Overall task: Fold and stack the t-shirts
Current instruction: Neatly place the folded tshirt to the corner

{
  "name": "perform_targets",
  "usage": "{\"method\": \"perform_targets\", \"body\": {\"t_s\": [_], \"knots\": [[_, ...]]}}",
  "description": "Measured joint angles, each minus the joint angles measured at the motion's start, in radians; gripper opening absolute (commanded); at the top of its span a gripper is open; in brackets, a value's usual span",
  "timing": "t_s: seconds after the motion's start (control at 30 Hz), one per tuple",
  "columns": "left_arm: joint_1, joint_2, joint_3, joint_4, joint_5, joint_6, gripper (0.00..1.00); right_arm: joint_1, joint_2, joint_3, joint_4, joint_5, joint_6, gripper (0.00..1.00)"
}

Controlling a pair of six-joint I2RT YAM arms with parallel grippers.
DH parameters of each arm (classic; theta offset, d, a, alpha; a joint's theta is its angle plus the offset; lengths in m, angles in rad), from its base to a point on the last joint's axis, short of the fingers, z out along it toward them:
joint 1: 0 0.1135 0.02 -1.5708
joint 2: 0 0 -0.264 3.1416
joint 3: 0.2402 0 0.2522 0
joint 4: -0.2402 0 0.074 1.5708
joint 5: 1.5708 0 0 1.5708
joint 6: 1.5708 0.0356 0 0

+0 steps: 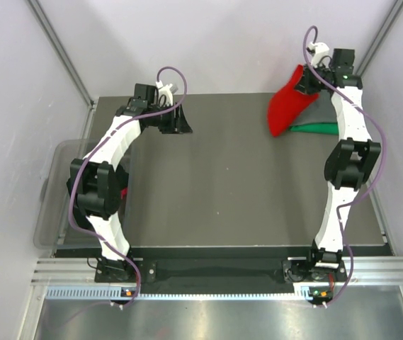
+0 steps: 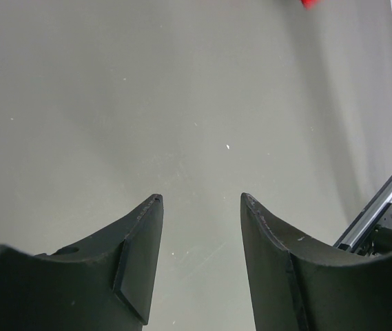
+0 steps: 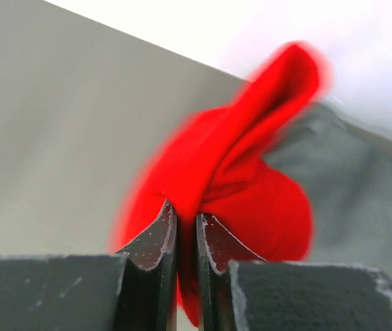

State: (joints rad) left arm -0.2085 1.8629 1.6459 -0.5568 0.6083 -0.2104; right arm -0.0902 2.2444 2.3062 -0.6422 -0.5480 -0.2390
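My right gripper moves to the right in the top view next, then releases the red t-shirt over the grey t-shirt (image 1: pixel 324 112).
A bright red t-shirt (image 1: pixel 286 110) hangs bunched at the table's far right corner, lifted above a folded grey t-shirt (image 1: pixel 324 112) that lies on a green t-shirt (image 1: pixel 313 128). My right gripper (image 1: pixel 306 79) is shut on the red t-shirt (image 3: pixel 237 186), cloth pinched between its fingertips (image 3: pixel 187 219). The grey shirt shows behind it in the right wrist view (image 3: pixel 361 186). My left gripper (image 1: pixel 183 122) is open and empty over the bare table at the far left; in its wrist view (image 2: pixel 201 198) only table shows between the fingers. Black and magenta shirts are mostly out of view, with a bit of magenta showing under the left arm.
A translucent grey plastic tub (image 1: pixel 54 191) stands off the table's left edge, behind the left arm. The dark table (image 1: pixel 222 184) is ringed by white walls. A metal rail (image 2: pixel 382 207) shows at the table edge in the left wrist view.
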Motion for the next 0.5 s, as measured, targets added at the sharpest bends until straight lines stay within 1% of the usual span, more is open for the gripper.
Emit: {"method": "perform_targets", "body": {"t_s": [0.2, 0.5], "knots": [[0.0, 0.0, -0.001, 0.003, 0.0, 0.0, 0.54, -0.048, 0.018, 0.006, -0.063, 0.048, -0.071, 0.0], [0.0, 0.0, -0.002, 0.004, 0.0, 0.0, 0.54, -0.036, 0.042, 0.006, -0.081, 0.069, -0.103, 0.0]]}}
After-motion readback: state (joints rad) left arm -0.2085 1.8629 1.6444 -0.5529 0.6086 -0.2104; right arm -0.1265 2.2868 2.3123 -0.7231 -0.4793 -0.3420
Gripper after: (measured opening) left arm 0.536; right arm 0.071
